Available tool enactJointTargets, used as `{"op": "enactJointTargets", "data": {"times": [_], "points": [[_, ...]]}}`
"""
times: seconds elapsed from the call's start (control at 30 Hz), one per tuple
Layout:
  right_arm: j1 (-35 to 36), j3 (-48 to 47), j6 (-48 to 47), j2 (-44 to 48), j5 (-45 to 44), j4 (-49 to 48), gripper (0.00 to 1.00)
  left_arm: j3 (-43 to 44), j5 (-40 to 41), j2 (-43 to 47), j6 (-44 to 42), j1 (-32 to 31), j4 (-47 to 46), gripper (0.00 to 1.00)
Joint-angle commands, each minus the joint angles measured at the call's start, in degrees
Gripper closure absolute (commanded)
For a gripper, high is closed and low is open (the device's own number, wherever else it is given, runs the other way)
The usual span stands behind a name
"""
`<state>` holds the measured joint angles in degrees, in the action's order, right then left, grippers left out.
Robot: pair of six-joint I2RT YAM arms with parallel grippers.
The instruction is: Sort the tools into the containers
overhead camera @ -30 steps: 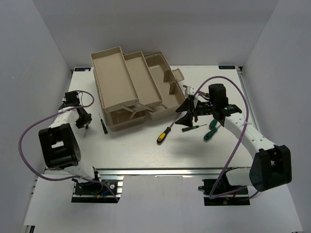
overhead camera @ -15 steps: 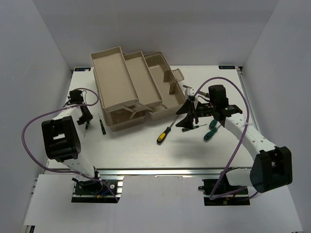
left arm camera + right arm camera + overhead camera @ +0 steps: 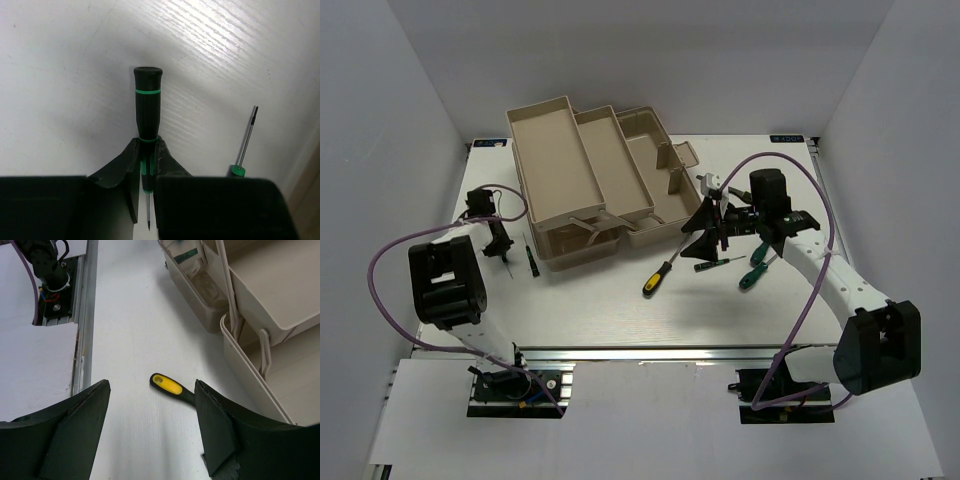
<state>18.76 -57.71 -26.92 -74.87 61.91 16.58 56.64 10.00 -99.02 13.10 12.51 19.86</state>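
Observation:
Because the toolbox's nearest tray (image 3: 563,176) stands empty, I will lift my left gripper, move it to the right in the top view over that tray, and release the driver with green rings.
My left gripper (image 3: 498,240) (image 3: 148,150) is shut on a short dark driver with green rings (image 3: 147,107), held low at the table's left side. I cannot tell if the driver touches the table. A second short driver (image 3: 531,258) (image 3: 245,145) lies just to its right, beside the beige toolbox (image 3: 590,180). My right gripper (image 3: 705,235) (image 3: 150,390) is open and empty above the table. The yellow-and-black screwdriver (image 3: 658,277) (image 3: 172,385) lies below it, between the jaws in the right wrist view. Green-and-black screwdrivers (image 3: 755,270) lie under the right arm.
The toolbox stands open at the back middle, its tiers folded out (image 3: 240,355). A thin dark driver (image 3: 718,263) lies between the yellow screwdriver and the green ones. The aluminium rail (image 3: 650,352) marks the table's near edge.
My left gripper has moved down and a little to the right and closed on the short driver. My right gripper has stayed nearly in place.

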Motion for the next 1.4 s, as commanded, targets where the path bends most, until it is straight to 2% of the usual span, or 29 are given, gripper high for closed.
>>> {"op": "enactJointTargets", "data": {"times": [0.0, 0.17, 0.3, 0.33, 0.4, 0.43, 0.5, 0.57, 0.67, 0.77, 0.8, 0.87, 0.9, 0.97, 1.0, 1.07, 1.23, 1.37], "points": [[-0.1, -3.9, 1.4, -0.5, 2.4, -0.2, 0.26, -3.5, 0.2, 2.3, -0.7, -0.1, 2.3, 0.92], [-0.1, -5.2, 2.4, -1.0, 3.4, -0.1, 0.26, -4.3, -1.7, 12.2, 1.9, -0.1, 3.0, 1.00], [0.2, -6.6, 1.6, -1.4, 4.0, 1.3, 0.28, -3.1, -8.7, 23.6, 7.9, 0.0, 4.8, 1.00], [0.9, -7.1, 0.4, -1.4, 3.8, 3.7, 0.34, -3.1, -13.5, 26.6, 9.3, 0.0, 3.8, 1.00], [2.0, -8.3, -4.2, -1.6, 2.6, 6.5, 0.52, -3.4, -17.1, 36.1, 13.9, -0.1, 2.0, 1.00], [2.9, -8.3, -5.2, -1.5, 2.2, 7.8, 0.77, -3.3, -20.7, 38.9, 15.4, -0.2, -0.9, 1.00], [4.3, -7.8, -6.7, -1.2, 1.8, 8.2, 1.00, -1.3, -24.9, 43.6, 19.6, -0.1, -4.7, 1.00], [5.4, -7.4, -7.6, -1.3, 1.5, 8.0, 1.00, 1.9, -31.7, 43.1, 21.9, -0.3, -5.9, 1.00], [7.6, -7.5, -6.9, -2.0, 0.3, 6.8, 1.00, 3.0, -34.1, 40.2, 25.6, -2.5, -11.3, 1.00], [9.4, -8.2, -6.4, -2.4, -0.4, 5.8, 0.94, 5.7, -33.6, 35.6, 27.1, -6.1, -15.1, 1.00], [10.6, -8.3, -6.4, -2.4, -1.4, 5.7, 0.85, 6.8, -33.0, 31.7, 27.1, -8.5, -15.9, 1.00], [12.0, -8.7, -6.3, -2.6, -3.8, 5.0, 0.76, 9.6, -31.2, 27.5, 26.8, -11.0, -14.9, 0.94], [13.7, -9.0, -6.5, -2.7, -4.9, 5.0, 0.66, 12.7, -29.9, 23.3, 26.1, -12.8, -12.8, 0.91], [15.3, -10.0, -6.7, -3.3, -7.0, 4.8, 0.59, 15.2, -28.0, 20.2, 25.7, -14.1, -9.9, 0.75], [17.0, -10.3, -6.7, -3.6, -9.4, 4.6, 0.55, 16.6, -26.4, 19.3, 25.1, -14.1, -8.0, 0.64], [19.0, -11.1, -6.4, -4.7, -12.2, 4.3, 0.53, 17.4, -24.6, 19.1, 24.5, -14.2, -7.4, 0.52], [24.1, -12.8, -5.5, -7.2, -19.6, 3.1, 0.50, 24.7, -19.6, 21.0, 19.5, -14.1, 0.3, 0.45], [30.3, -14.3, -5.2, -10.7, -24.9, 2.4, 0.43, 26.4, -14.2, 28.5, 17.6, -13.0, 5.1, 0.40]]}}
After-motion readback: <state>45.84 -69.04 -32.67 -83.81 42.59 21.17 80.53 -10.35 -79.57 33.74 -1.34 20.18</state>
